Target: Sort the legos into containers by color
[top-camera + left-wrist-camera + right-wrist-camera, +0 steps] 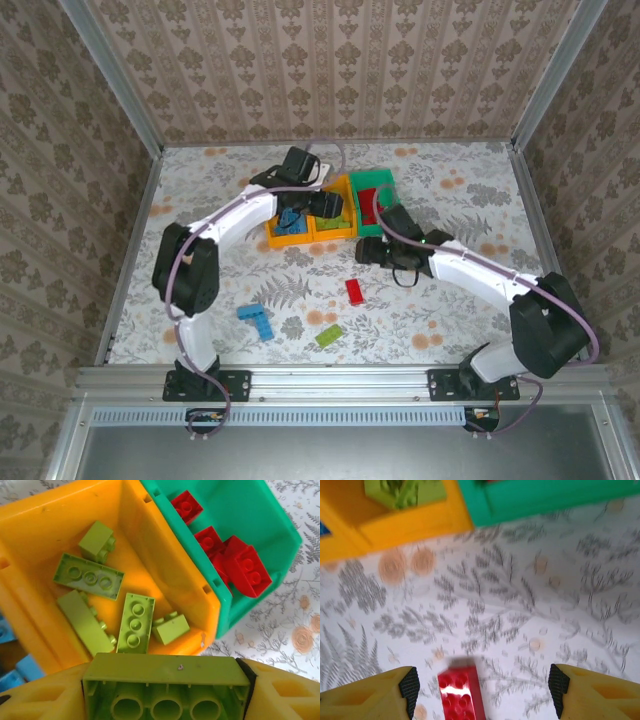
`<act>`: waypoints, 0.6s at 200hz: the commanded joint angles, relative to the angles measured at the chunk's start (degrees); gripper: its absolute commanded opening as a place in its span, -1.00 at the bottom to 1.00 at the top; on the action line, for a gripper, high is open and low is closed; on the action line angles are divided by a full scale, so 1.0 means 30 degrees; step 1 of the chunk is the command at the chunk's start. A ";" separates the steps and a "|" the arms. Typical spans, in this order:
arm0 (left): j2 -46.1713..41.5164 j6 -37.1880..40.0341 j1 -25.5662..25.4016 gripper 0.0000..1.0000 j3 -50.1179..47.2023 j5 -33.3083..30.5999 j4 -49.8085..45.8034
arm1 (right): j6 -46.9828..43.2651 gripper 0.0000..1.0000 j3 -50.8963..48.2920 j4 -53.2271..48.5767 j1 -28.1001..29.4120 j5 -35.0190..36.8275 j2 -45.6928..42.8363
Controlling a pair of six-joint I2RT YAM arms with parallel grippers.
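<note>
Next, my open right gripper moves back, lowers around the red lego (354, 292) (462, 694) and closes, since the lego lies below and nearer the base than that gripper.
My left gripper (166, 692) is shut on a lime green lego (166, 682), underside toward the camera, hanging over the near edge of an orange-yellow container (150, 545) that holds several lime legos (90, 575). Beside it, the green container (260, 510) holds red legos (245, 570). In the top view the left gripper (318, 203) is over the middle container (345, 232), and the left orange-yellow container (272, 238) holds blue legos. My right gripper (482, 690) is open above the table, with a red lego (461, 692) lying below, nearer its left finger. It hovers (372, 250) in front of the containers.
On the floral table near the front lie the red lego (354, 291), two blue legos (257, 319) and a lime lego (328, 336). The orange-yellow container's front (405, 525) and the green container's front (545, 497) stand just beyond my right gripper.
</note>
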 commanded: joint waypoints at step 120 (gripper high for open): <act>0.1680 -0.1930 0.0794 1.00 0.1053 0.1816 0.1415 | 0.2485 0.40 0.0410 -0.1000 0.5595 0.3569 0.4207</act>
